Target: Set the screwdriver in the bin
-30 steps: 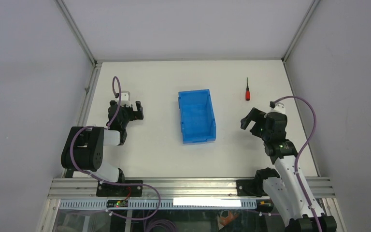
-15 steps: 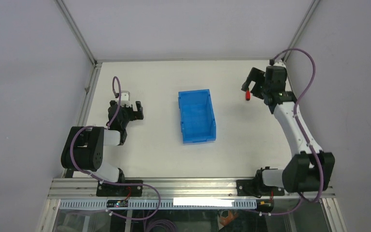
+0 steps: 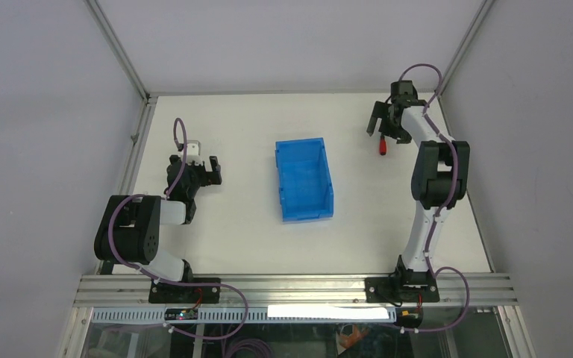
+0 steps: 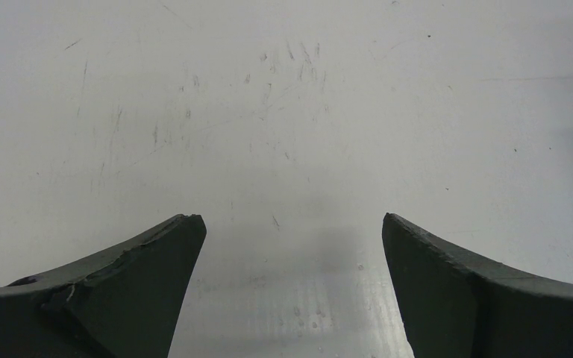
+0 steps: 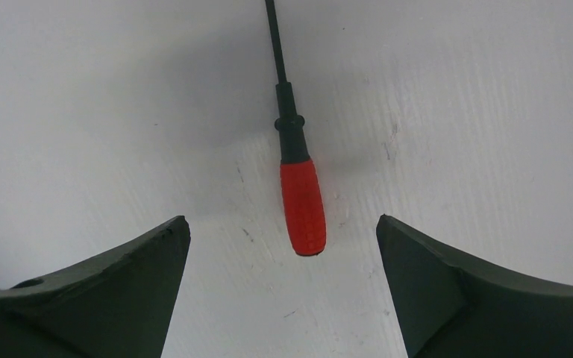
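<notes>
Next, my right gripper lowers its open fingers around the screwdriver's red handle point(image 3: 382, 148) and closes them there, as the screwdriver lies flat below my right gripper.
The screwdriver point(image 5: 303, 207) lies flat on the white table, red handle toward me and dark shaft point(image 5: 272, 37) pointing away. In the top view its red handle point(image 3: 382, 148) shows at the far right. My right gripper point(image 3: 383, 128) hovers over it, open and empty; in the right wrist view the gripper point(image 5: 282, 221) has its jaws wide apart, with the handle's end just ahead of them and not touched. The blue bin point(image 3: 304, 179) stands open-topped at the table's middle, left of the screwdriver. My left gripper point(image 3: 207, 171) rests low at the left, open and empty over bare table point(image 4: 292, 217).
The white table point(image 3: 224, 239) is walled by metal frame posts at the back corners point(image 3: 147, 95). The right arm's purple cable point(image 3: 418, 68) loops near the right wall. The bin's inside looks empty.
My right arm has swung from the near right out to the far right and now hangs over the screwdriver. The left arm, bin and screwdriver have not moved.
</notes>
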You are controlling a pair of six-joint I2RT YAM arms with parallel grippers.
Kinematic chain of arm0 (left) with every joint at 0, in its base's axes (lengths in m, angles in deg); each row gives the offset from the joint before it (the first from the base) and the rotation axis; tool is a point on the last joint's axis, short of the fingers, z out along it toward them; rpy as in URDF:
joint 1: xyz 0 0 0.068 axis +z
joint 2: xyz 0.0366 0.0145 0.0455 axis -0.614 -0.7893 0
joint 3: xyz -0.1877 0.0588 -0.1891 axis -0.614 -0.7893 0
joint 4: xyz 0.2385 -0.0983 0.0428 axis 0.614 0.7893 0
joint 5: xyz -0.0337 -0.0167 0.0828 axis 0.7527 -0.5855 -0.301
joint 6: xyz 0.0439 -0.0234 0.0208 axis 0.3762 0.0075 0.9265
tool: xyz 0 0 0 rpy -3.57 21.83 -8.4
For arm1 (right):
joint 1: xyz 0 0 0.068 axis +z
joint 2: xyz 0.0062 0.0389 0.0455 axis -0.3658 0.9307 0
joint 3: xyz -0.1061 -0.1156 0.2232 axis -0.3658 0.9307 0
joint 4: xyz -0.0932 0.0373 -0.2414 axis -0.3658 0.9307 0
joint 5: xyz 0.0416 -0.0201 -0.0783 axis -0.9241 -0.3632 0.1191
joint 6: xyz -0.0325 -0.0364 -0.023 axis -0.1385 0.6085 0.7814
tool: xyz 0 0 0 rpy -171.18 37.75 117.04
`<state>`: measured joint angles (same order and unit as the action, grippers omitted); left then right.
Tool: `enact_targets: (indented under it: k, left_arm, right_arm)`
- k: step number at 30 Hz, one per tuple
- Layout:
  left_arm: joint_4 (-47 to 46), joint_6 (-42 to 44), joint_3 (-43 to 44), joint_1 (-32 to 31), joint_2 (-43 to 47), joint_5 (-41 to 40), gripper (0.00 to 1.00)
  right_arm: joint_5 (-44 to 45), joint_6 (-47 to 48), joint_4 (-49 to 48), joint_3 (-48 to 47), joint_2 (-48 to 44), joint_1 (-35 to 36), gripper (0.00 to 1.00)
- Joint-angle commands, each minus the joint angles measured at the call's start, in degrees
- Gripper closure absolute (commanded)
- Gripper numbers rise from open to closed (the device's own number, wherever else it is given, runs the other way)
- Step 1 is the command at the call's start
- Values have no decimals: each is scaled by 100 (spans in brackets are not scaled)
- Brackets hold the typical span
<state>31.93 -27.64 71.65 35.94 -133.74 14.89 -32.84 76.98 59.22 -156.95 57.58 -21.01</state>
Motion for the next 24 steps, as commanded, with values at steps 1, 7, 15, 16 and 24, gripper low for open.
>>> enact_targets:
  k: [1, 7, 15, 16, 24]
  left_arm:
    - [-150, -95, 6, -44, 165, 25, 1]
    - [-150, -98, 6, -45, 162, 28, 1]
    - [-150, -93, 6, -48, 161, 28, 1]
    - [-150, -98, 6, -50, 161, 30, 1]
    - [-150, -99, 6, -44, 168, 30, 1]
  right_arm:
    - [359, 254, 554, -612, 499, -27, 1]
    - [318, 274, 666, -711, 1016, -27, 10]
    - [59, 243, 944, -1053, 1418, -27, 80]
    - [46, 243, 958, -1075, 1365, -27, 87]
    - [401, 167, 1095, -642, 66, -27, 96]
